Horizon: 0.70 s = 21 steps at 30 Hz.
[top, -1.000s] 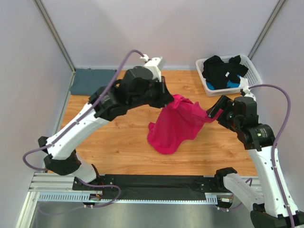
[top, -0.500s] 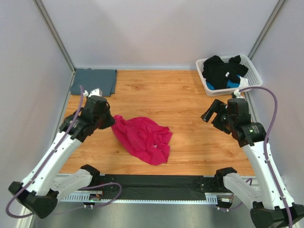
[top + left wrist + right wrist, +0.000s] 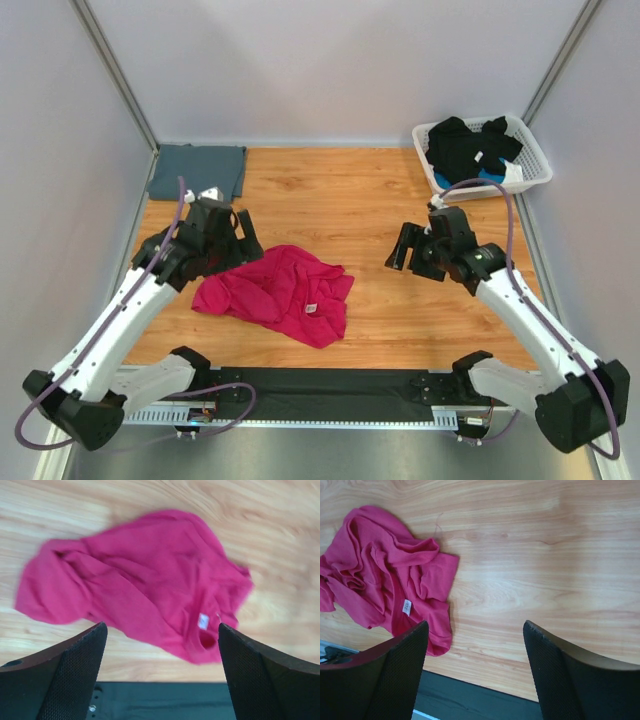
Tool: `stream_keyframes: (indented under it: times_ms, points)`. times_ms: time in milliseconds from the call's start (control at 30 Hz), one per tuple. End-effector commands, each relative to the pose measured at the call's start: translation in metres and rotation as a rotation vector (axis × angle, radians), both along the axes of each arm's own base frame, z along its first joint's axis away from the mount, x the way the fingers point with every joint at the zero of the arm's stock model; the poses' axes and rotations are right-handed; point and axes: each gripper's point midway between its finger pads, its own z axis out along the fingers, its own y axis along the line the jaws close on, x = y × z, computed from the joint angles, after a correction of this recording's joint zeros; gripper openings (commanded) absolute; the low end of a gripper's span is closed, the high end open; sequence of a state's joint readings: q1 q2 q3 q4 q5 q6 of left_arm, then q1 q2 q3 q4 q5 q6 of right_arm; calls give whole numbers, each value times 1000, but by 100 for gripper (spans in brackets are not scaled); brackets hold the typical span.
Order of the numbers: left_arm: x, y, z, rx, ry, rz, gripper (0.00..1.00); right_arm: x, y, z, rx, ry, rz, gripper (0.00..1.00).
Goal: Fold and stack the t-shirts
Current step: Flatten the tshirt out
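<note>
I am holding my left gripper open over the pink t-shirt, and next I will move it back and lower it to the long fold (image 3: 268, 304) (image 3: 139, 614) by the t-shirt's near edge.
The magenta-pink t-shirt (image 3: 275, 293) lies crumpled on the wooden table, its white neck label (image 3: 310, 308) facing up. It also shows in the left wrist view (image 3: 140, 580) and the right wrist view (image 3: 385, 575). My left gripper (image 3: 246, 237) hovers over the shirt's upper left edge, open, with nothing between its fingers (image 3: 161, 626). My right gripper (image 3: 403, 250) hangs open and empty over bare wood to the right of the shirt (image 3: 475, 622). The slate blue-grey t-shirt (image 3: 197, 170) rests folded flat in the far left corner.
A white lattice basket (image 3: 537, 160) holding dark clothes stands at the far right corner. A black mat (image 3: 330, 382) runs along the table's near edge. Grey walls close in the left, back and right sides.
My left gripper has opened and let go of the pink shirt, which dropped and spread leftward on the table. The right arm has swung left toward the shirt.
</note>
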State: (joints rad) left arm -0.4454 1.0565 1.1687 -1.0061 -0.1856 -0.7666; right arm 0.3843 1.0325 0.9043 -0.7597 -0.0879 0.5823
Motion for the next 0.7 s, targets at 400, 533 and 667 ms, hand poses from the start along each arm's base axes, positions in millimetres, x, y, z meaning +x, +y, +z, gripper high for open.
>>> stream_keyframes:
  times_ms: [400, 533, 667]
  points:
    - [-46, -52, -109, -137, 201, 196, 87, 82, 107, -21, -12, -23, 199, 72]
    - [-45, -55, -137, -49, 288, 211, 85, 92, 126, -43, -6, 25, 229, 68]
    - [-39, -65, -153, -21, 308, 184, 75, 94, 140, -67, -21, 81, 255, 66]
